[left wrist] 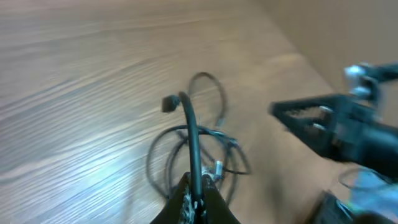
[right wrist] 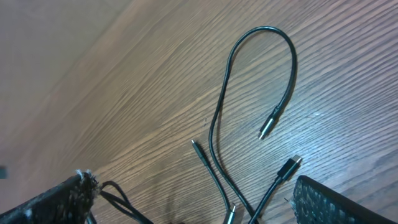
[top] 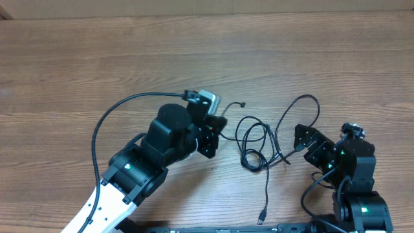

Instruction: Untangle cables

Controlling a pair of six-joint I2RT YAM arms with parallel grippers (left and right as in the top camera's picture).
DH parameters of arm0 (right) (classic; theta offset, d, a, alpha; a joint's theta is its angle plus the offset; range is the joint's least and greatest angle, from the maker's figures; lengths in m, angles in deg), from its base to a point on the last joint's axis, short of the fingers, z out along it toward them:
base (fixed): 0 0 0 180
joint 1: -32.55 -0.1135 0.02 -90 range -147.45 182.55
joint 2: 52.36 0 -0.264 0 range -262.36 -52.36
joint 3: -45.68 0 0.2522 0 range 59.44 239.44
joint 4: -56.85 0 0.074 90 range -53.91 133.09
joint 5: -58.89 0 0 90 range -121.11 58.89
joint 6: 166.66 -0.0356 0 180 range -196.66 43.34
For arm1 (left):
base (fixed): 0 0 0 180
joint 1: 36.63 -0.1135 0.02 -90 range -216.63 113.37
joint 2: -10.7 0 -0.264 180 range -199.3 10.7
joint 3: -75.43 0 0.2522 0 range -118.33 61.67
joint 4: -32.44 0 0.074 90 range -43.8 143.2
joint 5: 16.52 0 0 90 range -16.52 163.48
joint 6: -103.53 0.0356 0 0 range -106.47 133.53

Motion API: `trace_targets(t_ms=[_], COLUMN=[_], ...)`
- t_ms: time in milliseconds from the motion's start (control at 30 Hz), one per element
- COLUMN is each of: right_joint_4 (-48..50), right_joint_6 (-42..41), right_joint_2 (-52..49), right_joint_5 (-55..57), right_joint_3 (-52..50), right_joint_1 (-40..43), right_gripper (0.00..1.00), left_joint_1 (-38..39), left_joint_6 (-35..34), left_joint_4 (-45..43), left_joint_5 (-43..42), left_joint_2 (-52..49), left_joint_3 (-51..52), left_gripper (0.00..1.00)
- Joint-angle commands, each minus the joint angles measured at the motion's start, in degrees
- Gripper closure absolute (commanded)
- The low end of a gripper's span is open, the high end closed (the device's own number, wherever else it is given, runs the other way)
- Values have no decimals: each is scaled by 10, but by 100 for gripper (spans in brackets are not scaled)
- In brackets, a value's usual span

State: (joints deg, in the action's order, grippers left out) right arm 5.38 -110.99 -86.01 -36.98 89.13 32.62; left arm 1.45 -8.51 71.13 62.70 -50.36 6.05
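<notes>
I should next pull the cable onto the bare table left of my left gripper in the overhead view, away from the tangled cable heap, and release it.
The cables (top: 257, 144) are thin black cords in a loose bunch on the wooden table between my two grippers. One strand loops away to the far right (top: 309, 103). Another runs toward the front edge and ends in a plug (top: 262, 216). My left gripper (top: 218, 126) is at the bunch's left side. In the left wrist view it (left wrist: 196, 194) is shut on one cable (left wrist: 189, 127), whose plug tip (left wrist: 168, 104) sticks out beyond the fingers. My right gripper (top: 299, 147) is open at the bunch's right side. In the right wrist view it (right wrist: 193, 184) has strands (right wrist: 214, 134) and a plug (right wrist: 290, 165) between its fingers.
The thick black wire (top: 103, 126) fixed to the left arm arcs over the table (top: 129, 52) at the left. The table's far edge runs along the top of the overhead view. The right arm's base (top: 362, 207) is at the front right.
</notes>
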Motion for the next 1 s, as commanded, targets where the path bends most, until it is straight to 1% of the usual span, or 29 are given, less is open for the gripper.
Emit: trace_targets(t_ms=[0, 100, 167, 300, 333, 400, 433, 467, 500, 533, 567, 600, 667, 733, 767, 833, 867, 900, 967], right_joint_4=[8, 21, 24, 23, 25, 24, 24, 25, 25, 25, 25, 25, 25, 25, 25, 25, 25, 25, 25], right_joint_6=[-1, 0, 0, 0, 0, 0, 0, 0, 0, 0, 0, 0, 0, 0, 0, 0, 0, 0, 0], right_joint_2=[1, 1, 1, 1, 1, 1, 1, 1, 1, 1, 1, 1, 1, 1, 1, 1, 1, 1, 1], right_joint_5=[-14, -40, -48, -50, -50, -50, -50, -50, -50, -50, -50, -49, -49, -49, -49, -49, -49, -49, -49], right_joint_3=[7, 7, 7, 7, 7, 7, 7, 7, 7, 7, 7, 7, 7, 7, 7, 7, 7, 7, 7], right_joint_1=[3, 3, 3, 3, 3, 3, 3, 3, 3, 3, 3, 3, 3, 3, 3, 3, 3, 3, 3], right_gripper=[0, 0, 0, 0, 0, 0, 0, 0, 0, 0, 0, 0, 0, 0, 0, 0, 0, 0, 0], left_joint_1=[-7, -24, -44, -120, -148, -176, -189, -198, -207, -211, -212, -212, -210, -204, -200, -189, -183, -167, -132], left_joint_6=[-83, -88, -88, -89, -89, -89, -89, -89, -88, -87, -81, -61, -37, 16, 60, 135, 162, 206, 272], left_joint_4=[3, 5, 9, 12, 15, 22, 26, 28, 30, 31, 33, 36, 40, 51, 61, 83, 94, 114, 148], left_joint_5=[155, 249, 267, 257, 236, 197, 169, 146, 117, 93, 74, 38, -5, -86, -138, -210, -228, -242, -241], left_joint_2=[4, -10, -22, -65, -82, -97, -105, -110, -116, -120, -123, -123, -123, -123, -123, -123, -123, -123, -125], left_joint_3=[-5, -5, -5, -5, -5, -5, -5, -5, -5, -5, -5, -5, -5, -5, -5, -5, -5, -5, -4], left_gripper=[96, 96, 96, 96, 96, 96, 92, 74, 28, 6, 0, 0, 0, 0, 0, 3, 4, 4, 4])
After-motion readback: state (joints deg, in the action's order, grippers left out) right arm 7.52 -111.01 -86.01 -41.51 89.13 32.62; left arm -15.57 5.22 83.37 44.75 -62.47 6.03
